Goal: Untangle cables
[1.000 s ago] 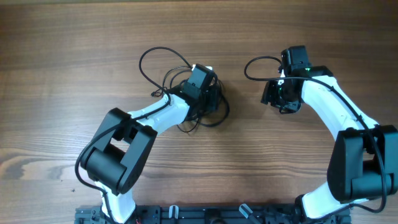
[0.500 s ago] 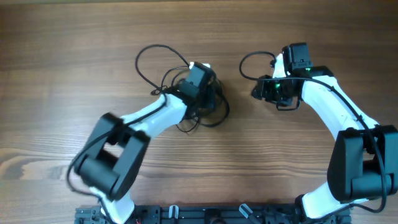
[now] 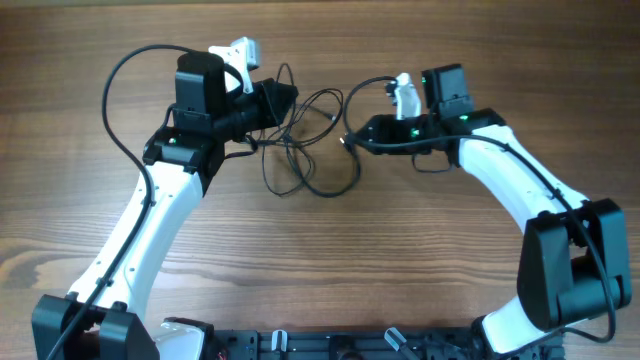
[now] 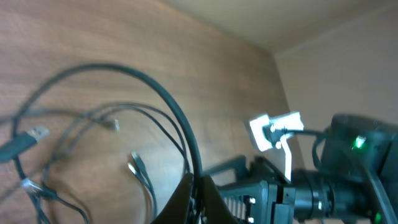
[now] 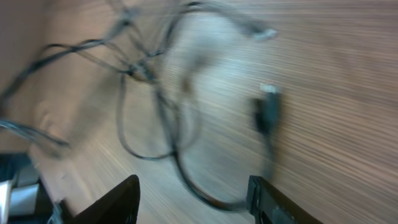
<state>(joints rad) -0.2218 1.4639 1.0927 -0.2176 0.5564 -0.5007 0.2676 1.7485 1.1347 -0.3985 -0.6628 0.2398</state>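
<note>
I should next pull my left gripper left in the overhead view to free the thick black cable, because the gripper has bare tabletop on that side.
The cables (image 3: 300, 137) lie as a loose tangle of thin black wires on the wooden table (image 3: 320, 270), between my two arms. My left gripper (image 3: 281, 103) points right at the tangle's upper left and is shut on one cable. In the left wrist view that cable (image 4: 177, 121) arcs up out of the left gripper (image 4: 199, 194), with small plug ends (image 4: 137, 167) lying below it. My right gripper (image 3: 356, 136) points left at the tangle's right edge. It is open in the right wrist view (image 5: 194, 202), with a cable loop (image 5: 205, 193) and a dark plug (image 5: 267, 115) between and ahead of its fingers.
A thick black cord (image 3: 115, 90) belonging to the left arm loops out to the far left. The right arm's body (image 4: 348, 171) fills the lower right of the left wrist view. A rail (image 3: 330, 345) runs along the table's near edge.
My left gripper shut on a cable and swung up and to the left, stretching the tangle out. My right gripper moved left toward the tangle, still open.
</note>
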